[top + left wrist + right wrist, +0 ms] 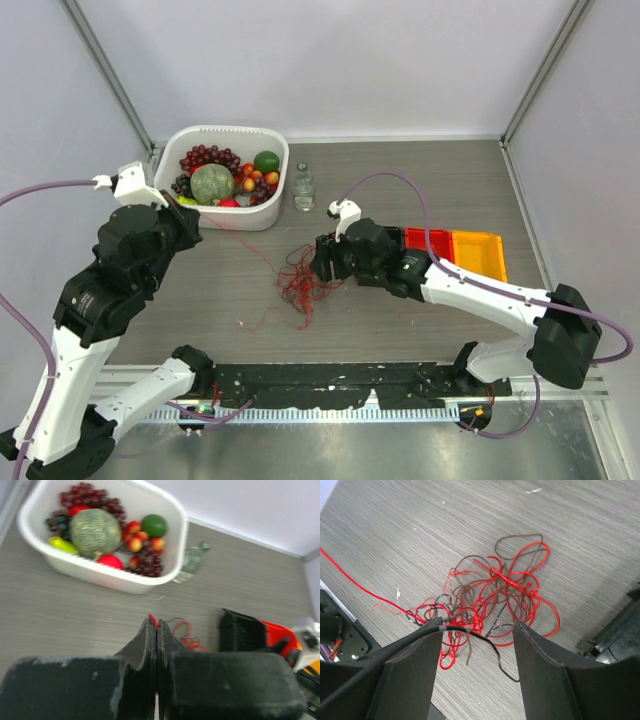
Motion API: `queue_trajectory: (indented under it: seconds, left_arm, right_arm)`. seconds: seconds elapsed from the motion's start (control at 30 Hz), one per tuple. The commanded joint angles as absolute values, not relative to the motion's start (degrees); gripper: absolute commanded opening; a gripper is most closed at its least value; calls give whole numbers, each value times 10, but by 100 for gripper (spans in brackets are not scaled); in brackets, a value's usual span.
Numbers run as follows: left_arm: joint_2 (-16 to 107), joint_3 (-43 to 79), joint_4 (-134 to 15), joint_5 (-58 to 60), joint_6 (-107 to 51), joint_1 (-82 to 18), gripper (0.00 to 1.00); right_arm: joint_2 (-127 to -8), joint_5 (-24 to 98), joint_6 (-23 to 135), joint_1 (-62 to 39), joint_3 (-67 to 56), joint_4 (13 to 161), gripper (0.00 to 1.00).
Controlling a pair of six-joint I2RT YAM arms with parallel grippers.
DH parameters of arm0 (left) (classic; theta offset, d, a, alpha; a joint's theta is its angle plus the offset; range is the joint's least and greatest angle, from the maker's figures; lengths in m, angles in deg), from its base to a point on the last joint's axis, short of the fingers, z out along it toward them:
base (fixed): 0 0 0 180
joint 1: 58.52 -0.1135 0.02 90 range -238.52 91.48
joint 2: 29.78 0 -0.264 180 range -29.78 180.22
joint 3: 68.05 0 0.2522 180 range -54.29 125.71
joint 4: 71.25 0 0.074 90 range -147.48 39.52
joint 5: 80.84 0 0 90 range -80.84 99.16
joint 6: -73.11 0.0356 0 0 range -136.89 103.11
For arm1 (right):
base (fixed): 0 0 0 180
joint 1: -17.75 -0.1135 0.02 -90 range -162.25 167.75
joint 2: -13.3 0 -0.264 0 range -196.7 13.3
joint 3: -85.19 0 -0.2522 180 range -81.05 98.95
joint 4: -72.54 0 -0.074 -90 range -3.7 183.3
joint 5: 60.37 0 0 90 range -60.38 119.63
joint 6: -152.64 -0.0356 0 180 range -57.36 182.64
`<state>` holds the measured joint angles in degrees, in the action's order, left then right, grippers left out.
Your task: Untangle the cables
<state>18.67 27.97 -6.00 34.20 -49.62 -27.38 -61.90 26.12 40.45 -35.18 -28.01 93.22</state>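
Observation:
My right gripper is to go down next onto the single red loop and close. That loop sticks out from the clump on the black bin's side.
The cables (300, 281) are a loose clump of thin red and dark brown-black wires on the table's middle, seen close in the right wrist view (490, 595). My right gripper (319, 262) is open just above the clump's right side; in its own view (479, 624) the clump lies between and beyond the fingertips, and a black wire crosses the left finger (415, 650). My left gripper (190, 228) is shut on a red cable end (152, 620). That strand runs taut from it to the clump.
A white basket (230, 129) of fruit stands at the back left, also in the left wrist view (110, 580). A small clear bottle (303, 188) stands beside it. A red bin (428, 240) and an orange bin (478, 255) sit behind the right arm.

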Motion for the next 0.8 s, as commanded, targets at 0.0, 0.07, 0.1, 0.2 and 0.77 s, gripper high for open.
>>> queue_trajectory:
  seconds: [0.0,0.07,0.1,0.2,0.77]
  left_arm:
    - [159,246,-38,487,-481,-272,0]
    - [147,237,-29,532,-475,-272,0]
    - [142,235,-25,551,-472,-272,0]
    - [126,233,-13,617,-473,-272,0]
    - [161,125,3,543,-560,-273,0]
  right_arm:
    - [-638,264,420,-353,-255,987,62]
    - [-646,321,422,-354,-254,976,60]
    - [-650,341,419,-355,-254,965,60]
    - [-671,456,423,-358,-244,938,63]
    - [-751,298,480,-442,-206,1033,72]
